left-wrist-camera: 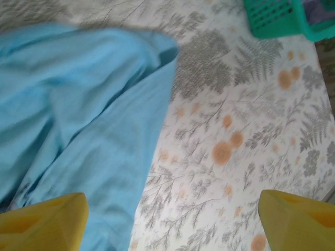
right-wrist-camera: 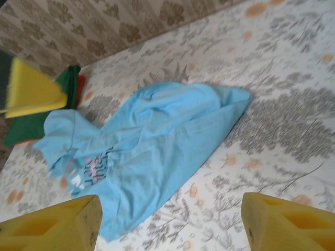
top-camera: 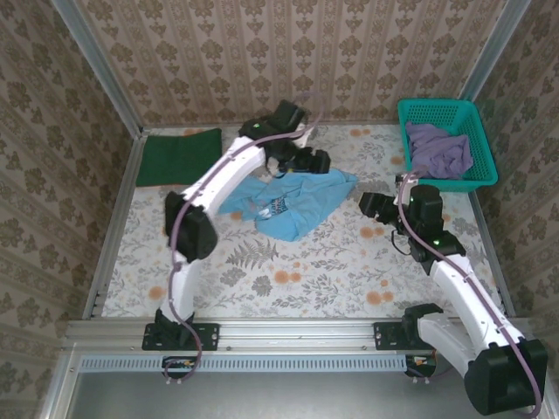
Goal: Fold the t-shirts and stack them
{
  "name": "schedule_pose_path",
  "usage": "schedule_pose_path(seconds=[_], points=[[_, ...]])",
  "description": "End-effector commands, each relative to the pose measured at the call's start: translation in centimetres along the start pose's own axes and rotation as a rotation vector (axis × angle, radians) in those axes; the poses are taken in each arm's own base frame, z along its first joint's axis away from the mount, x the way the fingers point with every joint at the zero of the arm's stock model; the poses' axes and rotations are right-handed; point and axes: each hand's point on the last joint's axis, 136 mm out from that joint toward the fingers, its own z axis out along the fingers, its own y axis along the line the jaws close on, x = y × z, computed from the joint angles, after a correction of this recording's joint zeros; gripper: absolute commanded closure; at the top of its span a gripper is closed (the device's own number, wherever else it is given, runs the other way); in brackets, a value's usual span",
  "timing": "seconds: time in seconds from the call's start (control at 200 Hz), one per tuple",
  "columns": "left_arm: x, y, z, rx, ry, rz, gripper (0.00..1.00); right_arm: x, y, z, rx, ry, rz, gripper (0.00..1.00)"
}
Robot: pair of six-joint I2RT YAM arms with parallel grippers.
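The right gripper moves across toward the shirt (right-wrist-camera: 152, 151) and down onto its near corner (right-wrist-camera: 112, 231) next, because that corner juts out over bare tablecloth, clear of both grippers.
A light blue t-shirt (top-camera: 288, 201) with dark chest lettering lies crumpled in the middle of the table. My left gripper (top-camera: 306, 161) hovers over its far edge, open, with nothing between its yellow fingers. In the left wrist view the blue cloth (left-wrist-camera: 78, 120) spreads under the left finger, and the right finger (left-wrist-camera: 172, 225) is over bare table. My right gripper (top-camera: 371, 207) stands open to the right of the shirt (right-wrist-camera: 152, 151), apart from it; the right gripper (right-wrist-camera: 167, 225) is empty. A dark green t-shirt (top-camera: 179, 155) lies folded at the far left. A dull purple t-shirt (top-camera: 439, 148) sits in the basket.
A teal mesh basket (top-camera: 437, 106) stands at the far right corner, also in the left wrist view (left-wrist-camera: 272, 23). Wallpapered walls close the table on three sides. The floral tablecloth (top-camera: 288, 279) in front of the blue shirt is bare.
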Motion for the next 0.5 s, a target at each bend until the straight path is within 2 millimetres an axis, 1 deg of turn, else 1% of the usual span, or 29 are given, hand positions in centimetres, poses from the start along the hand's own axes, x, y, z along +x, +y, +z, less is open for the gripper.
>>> schedule_pose_path(seconds=[0.0, 0.075, 0.125, 0.2, 0.225, 0.24, 0.265, 0.275, 0.295, 0.31, 0.34, 0.39, 0.45, 0.495], points=[[-2.6, 2.0, -8.1, 0.0, -0.282, -0.09, 0.16, 3.0, 1.1, 1.0, -0.038, 0.133, 0.043, 0.3], [0.0, 5.2, -8.8, -0.043, -0.3, -0.177, 0.2, 4.9, 1.4, 2.4, -0.01, 0.229, 0.03, 0.33], [2.2, 7.6, -8.8, -0.088, -0.295, -0.235, 0.23, 6.3, 1.9, 3.6, -0.003, 0.292, 0.03, 0.34], [5.3, 10.8, -8.6, -0.131, -0.294, -0.33, 0.29, 8.5, 3.6, 5.4, -0.017, 0.393, 0.005, 0.37], [6.4, 11.6, -8.4, -0.137, -0.291, -0.362, 0.31, 9.1, 4.2, 6.0, -0.012, 0.419, -0.018, 0.39], [6.8, 13.0, -8.7, -0.153, -0.303, -0.399, 0.32, 9.4, 4.7, 6.3, -0.009, 0.433, -0.039, 0.39], [7.7, 14.2, -8.7, -0.162, -0.311, -0.44, 0.32, 9.7, 5.1, 6.9, 0.007, 0.444, -0.07, 0.39], [7.8, 14.4, -8.9, -0.161, -0.32, -0.452, 0.33, 9.8, 5.4, 7.1, 0.011, 0.446, -0.084, 0.39], [8.7, 15.3, -8.6, -0.17, -0.319, -0.48, 0.33, 10.0, 5.8, 7.5, 0.024, 0.449, -0.111, 0.39], [9.2, 15.8, -8.6, -0.174, -0.322, -0.495, 0.33, 10.0, 6.2, 7.7, 0.03, 0.446, -0.128, 0.39], [10.1, 16.8, -8.5, -0.185, -0.327, -0.527, 0.33, 10.7, 6.4, 8.7, 0.055, 0.463, -0.159, 0.39], [11.5, 18.1, -8.2, -0.195, -0.322, -0.577, 0.36, 10.8, 7.0, 9.9, 0.082, 0.458, -0.187, 0.39], [12.8, 19.0, -7.6, -0.2, -0.312, -0.604, 0.37, 10.8, 6.9, 11.4, 0.146, 0.465, -0.2, 0.41], [13.6, 19.5, -7.0, -0.205, -0.297, -0.621, 0.38, 11.0, 7.2, 12.5, 0.163, 0.472, -0.22, 0.43]])
